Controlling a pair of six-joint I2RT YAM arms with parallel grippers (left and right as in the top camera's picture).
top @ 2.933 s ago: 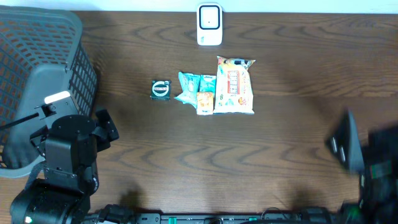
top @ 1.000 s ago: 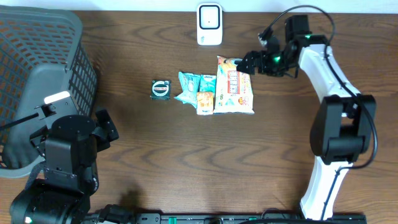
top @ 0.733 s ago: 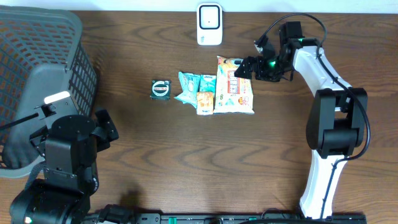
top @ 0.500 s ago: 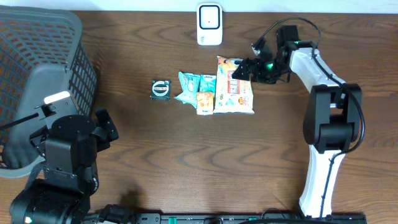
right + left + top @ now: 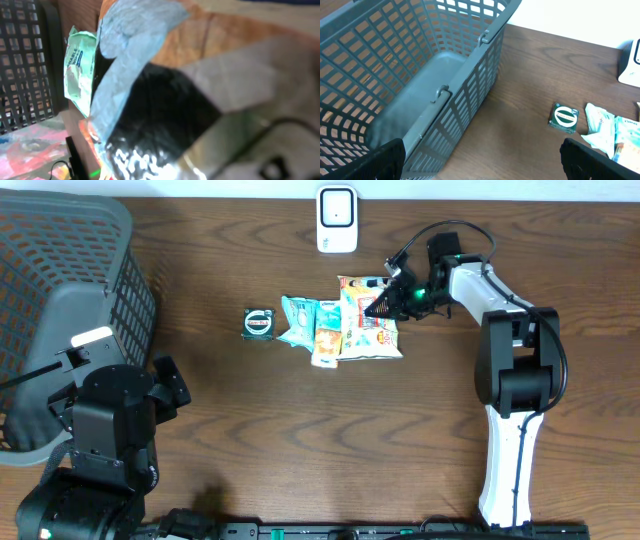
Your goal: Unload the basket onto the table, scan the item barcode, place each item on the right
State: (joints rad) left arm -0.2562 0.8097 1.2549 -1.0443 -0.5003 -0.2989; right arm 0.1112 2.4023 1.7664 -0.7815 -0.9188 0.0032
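My right gripper will next lift the bag (image 5: 365, 325) clear of the packets to the right in the overhead view, then open above the table and let it drop onto the bare tabletop there.
The item, a large orange-and-white snack bag (image 5: 365, 325), lies in the middle of the table below the white barcode scanner (image 5: 337, 218). My right gripper (image 5: 386, 302) is at the bag's upper right edge and shut on it; that edge looks lifted and crumpled. The bag (image 5: 200, 50) fills the right wrist view, foil and dark print up close, hiding the fingertips. My left gripper (image 5: 480, 165) stays at the front left near the basket, wide open with nothing between its fingers.
A teal packet (image 5: 300, 320), a small orange packet (image 5: 327, 345) and a square dark green packet with a round label (image 5: 259, 324) lie left of the bag, the first two touching it. A grey mesh basket (image 5: 60, 310) fills the far left. The dark green packet (image 5: 564, 117) also shows in the left wrist view.
My right gripper reached left onto the bag's right edge and shut on it. The bag and the packets beside it shifted slightly left. The left arm has not moved.
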